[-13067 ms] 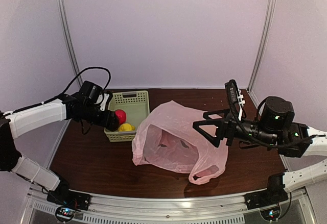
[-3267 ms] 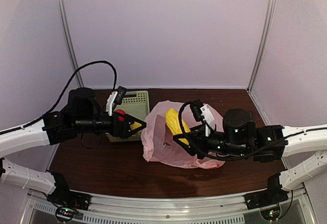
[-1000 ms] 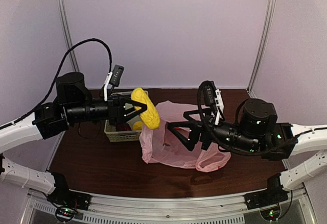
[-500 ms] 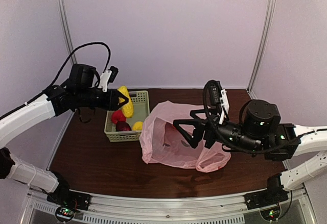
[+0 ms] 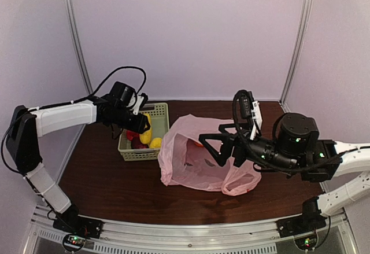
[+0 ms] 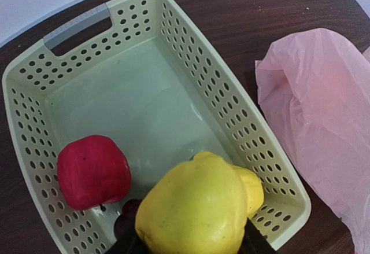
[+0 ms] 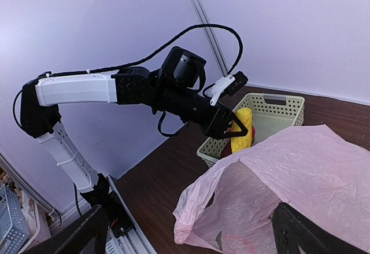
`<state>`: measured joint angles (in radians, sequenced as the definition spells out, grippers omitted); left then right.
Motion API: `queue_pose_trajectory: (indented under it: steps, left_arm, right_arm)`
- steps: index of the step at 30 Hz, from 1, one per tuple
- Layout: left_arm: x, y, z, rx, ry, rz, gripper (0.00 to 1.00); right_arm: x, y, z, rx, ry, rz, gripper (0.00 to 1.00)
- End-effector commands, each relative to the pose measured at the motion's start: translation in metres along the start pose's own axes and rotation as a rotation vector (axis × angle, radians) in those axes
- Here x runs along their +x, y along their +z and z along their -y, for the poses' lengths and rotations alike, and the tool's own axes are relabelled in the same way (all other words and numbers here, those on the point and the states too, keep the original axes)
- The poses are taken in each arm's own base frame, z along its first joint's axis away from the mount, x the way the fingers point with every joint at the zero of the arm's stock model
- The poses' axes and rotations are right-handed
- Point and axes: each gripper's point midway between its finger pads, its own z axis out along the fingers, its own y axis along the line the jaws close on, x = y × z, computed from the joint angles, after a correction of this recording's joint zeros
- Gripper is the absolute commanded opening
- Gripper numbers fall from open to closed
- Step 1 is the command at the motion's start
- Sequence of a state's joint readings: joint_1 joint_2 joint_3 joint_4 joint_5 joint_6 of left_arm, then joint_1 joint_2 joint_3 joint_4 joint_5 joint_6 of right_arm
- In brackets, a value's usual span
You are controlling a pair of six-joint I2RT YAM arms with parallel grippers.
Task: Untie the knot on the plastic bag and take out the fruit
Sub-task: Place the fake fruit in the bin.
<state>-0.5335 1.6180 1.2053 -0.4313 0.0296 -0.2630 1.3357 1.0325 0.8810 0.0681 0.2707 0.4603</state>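
Observation:
The spot on the bare bottom of the basket beside the red fruit point(image 6: 92, 170) is still clear. My left gripper will lower the elongated yellow fruit toward it next and release the fruit there.
The pink plastic bag point(image 5: 193, 161) lies slumped and open-mouthed on the dark table, also in the right wrist view point(image 7: 289, 184). My left gripper point(image 5: 140, 128) is shut on an elongated yellow fruit point(image 6: 193, 208) and holds it low inside the pale green basket point(image 6: 191, 51). Under it lie a red fruit point(image 6: 92, 170), a dark red one point(image 6: 122, 224) and a smaller yellow one point(image 6: 252, 187). Above the bag's right side hovers my right gripper point(image 5: 215, 148), open and holding nothing. A small orange patch point(image 5: 198, 144) shows at the bag's mouth.
The basket point(image 5: 157, 113) stands at the back left, close to the bag's left edge. The left arm point(image 7: 87, 89) stretches in from the left wall. Upright metal posts point(image 5: 75, 34) rise at the back corners. Bare dark table point(image 5: 110, 179) lies in front of basket and bag.
The left arm has swung left and back, carrying the yellow fruit from beside the bag down into the basket. The right gripper has stayed open above the bag, shifting only slightly.

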Motion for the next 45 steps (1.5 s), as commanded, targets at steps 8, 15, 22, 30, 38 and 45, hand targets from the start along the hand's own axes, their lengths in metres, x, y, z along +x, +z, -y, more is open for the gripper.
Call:
queue_pose_trajectory:
  steps: [8,15,22,30,38,45]
  left_arm:
    - [-0.008,0.052,-0.023,-0.057,-0.05,0.0,0.38]
    - [0.005,0.063,-0.033,-0.07,-0.094,-0.04,0.44]
    - [0.016,0.065,-0.027,-0.024,-0.113,-0.085,0.63]
    - [0.019,0.061,-0.023,-0.004,-0.11,-0.101,0.75]
    - [0.007,0.04,-0.02,0.004,-0.102,-0.05,0.77]
    - [-0.022,-0.016,-0.013,0.028,-0.076,0.095,0.87]
  right_arm:
    - [0.002,0.002,0.003,0.03,0.015,-0.011,1.0]
    - [0.002,0.002,0.004,0.034,0.012,-0.013,1.0]
    - [0.006,0.003,0.005,0.035,0.016,-0.023,1.0]
    - [0.008,0.004,0.005,0.036,0.022,-0.024,1.0]
    - [0.01,0.003,0.007,0.038,0.029,-0.028,1.0]
    - [0.013,0.002,0.01,0.047,0.035,-0.026,1.0]
